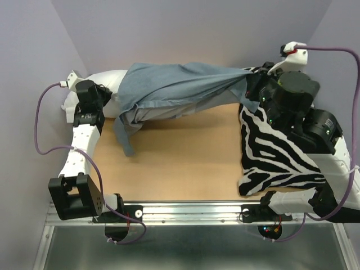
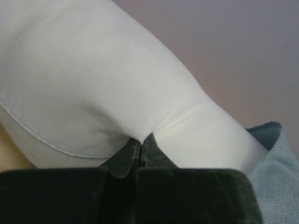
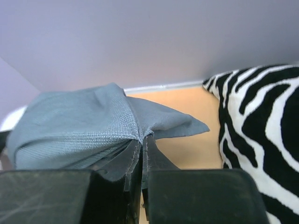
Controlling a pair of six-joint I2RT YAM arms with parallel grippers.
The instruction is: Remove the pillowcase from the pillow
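Note:
My right gripper moves down toward the bare table point(image 1: 205, 139) point(image 3: 190, 150) and shifts toward the white pillow next, because the pillowcase stretches taut above the table between both grippers.
The blue-grey pillowcase point(image 1: 174, 90) stretches across the back of the table, pulled taut from the left toward the right. The white pillow point(image 1: 109, 84) shows at its left end, mostly hidden under the cloth. My left gripper point(image 1: 95, 93) is shut on the pillow point(image 2: 93, 93), pinching a fold of white fabric between its fingertips point(image 2: 141, 140). My right gripper point(image 1: 251, 84) is shut on the pillowcase point(image 3: 79, 126), the blue cloth gathered at its fingertips point(image 3: 142, 140). A blue edge of the pillowcase point(image 2: 275, 154) also shows at the right of the left wrist view.
A black-and-white zebra-print cushion point(image 1: 275, 152) point(image 3: 261, 121) lies on the right side of the wooden table point(image 1: 180, 163), under my right arm. A loose tail of the pillowcase hangs onto the table at the left. Purple walls close in on both sides.

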